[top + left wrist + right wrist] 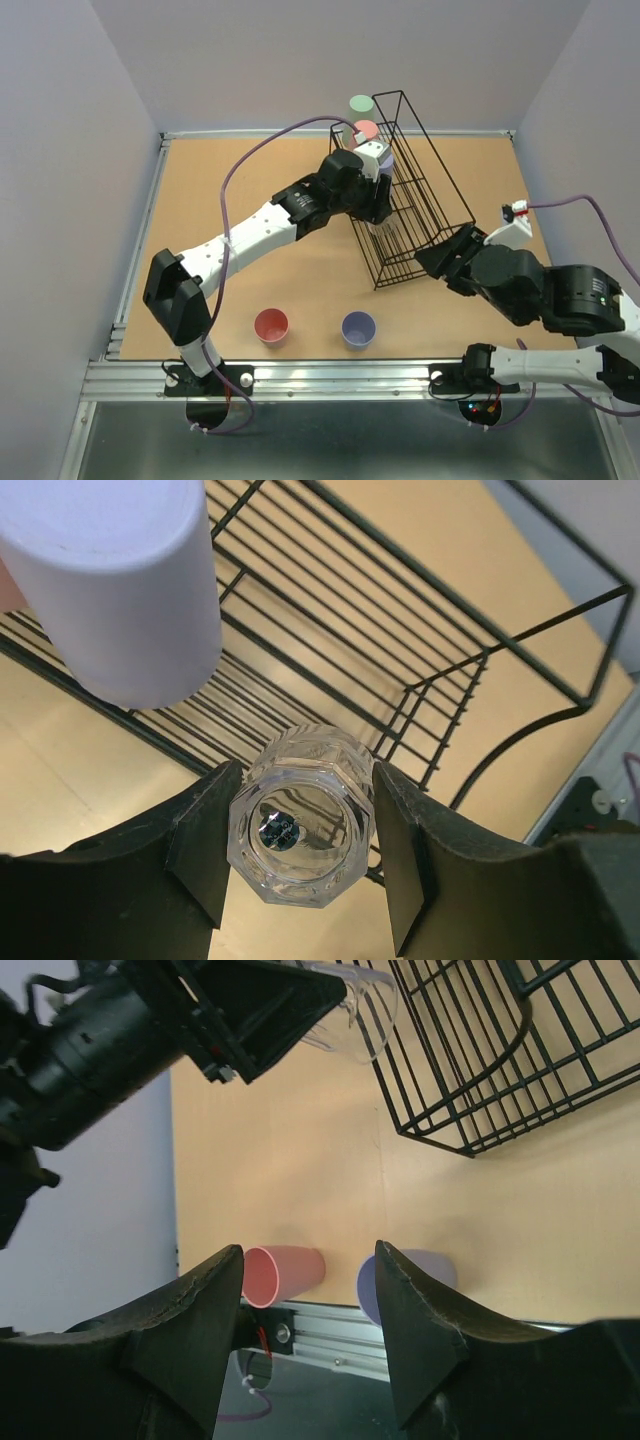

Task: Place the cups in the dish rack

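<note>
My left gripper holds the clear cup (303,825) and should next go down toward the lavender cup and let go of it onto the bare rack wires, because they are free beside that lavender cup.
The black wire dish rack (425,190) stands right of the table's middle. A pale green cup (361,105), a salmon-red cup (366,130) and a lavender cup (376,155) sit upside down at its far left end. My left gripper (383,213) is shut on the small clear cup (303,825) and holds it at the rack's left side, over the wires (400,640), below the lavender cup (120,580). A second salmon-red cup (271,325) and a second lavender cup (359,328) stand upright near the front edge. My right gripper (440,258) is open and empty beside the rack's near right corner.
The right wrist view shows the red cup (283,1272) and the lavender cup (425,1268) beyond my open fingers, the rack's corner (470,1110) and the left gripper with the clear cup (352,1010). A metal rail (330,378) runs along the front edge. Grey walls enclose the table.
</note>
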Robot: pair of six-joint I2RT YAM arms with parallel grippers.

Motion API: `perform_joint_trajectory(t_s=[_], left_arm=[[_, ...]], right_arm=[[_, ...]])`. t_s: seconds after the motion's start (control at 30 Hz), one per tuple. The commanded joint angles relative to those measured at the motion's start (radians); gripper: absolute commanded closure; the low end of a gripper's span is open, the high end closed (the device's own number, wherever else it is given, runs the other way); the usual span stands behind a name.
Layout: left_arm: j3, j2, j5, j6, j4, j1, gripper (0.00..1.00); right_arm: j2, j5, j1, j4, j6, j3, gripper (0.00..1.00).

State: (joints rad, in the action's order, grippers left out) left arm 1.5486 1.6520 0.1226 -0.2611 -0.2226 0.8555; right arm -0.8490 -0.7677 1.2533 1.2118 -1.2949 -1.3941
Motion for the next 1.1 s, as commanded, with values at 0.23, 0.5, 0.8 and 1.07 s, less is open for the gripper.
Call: perform_joint_trajectory(t_s=[0.23,0.5,0.8,1.07], left_arm=[[0.107,0.081,-0.078,0.108,0.052,0.02,1.0],[0.222,0.1,-0.073,0.126,0.005,0.037,1.0],[0.199,0.15,-0.093,0.169,-0.038,0.043,1.0],[0.162,0.17,-0.182,0.184,-0.011,0.062,1.0]], right_arm=[[0.042,-0.061,0.003,0.081,-0.079,-0.002,0.39],[0.053,-0.07,0.003,0.077,-0.101,0.026,0.4],[0.073,-0.079,0.003,0.068,-0.104,0.044,0.4],[0.074,-0.068,0.001,0.069,-0.103,0.046,0.4]])
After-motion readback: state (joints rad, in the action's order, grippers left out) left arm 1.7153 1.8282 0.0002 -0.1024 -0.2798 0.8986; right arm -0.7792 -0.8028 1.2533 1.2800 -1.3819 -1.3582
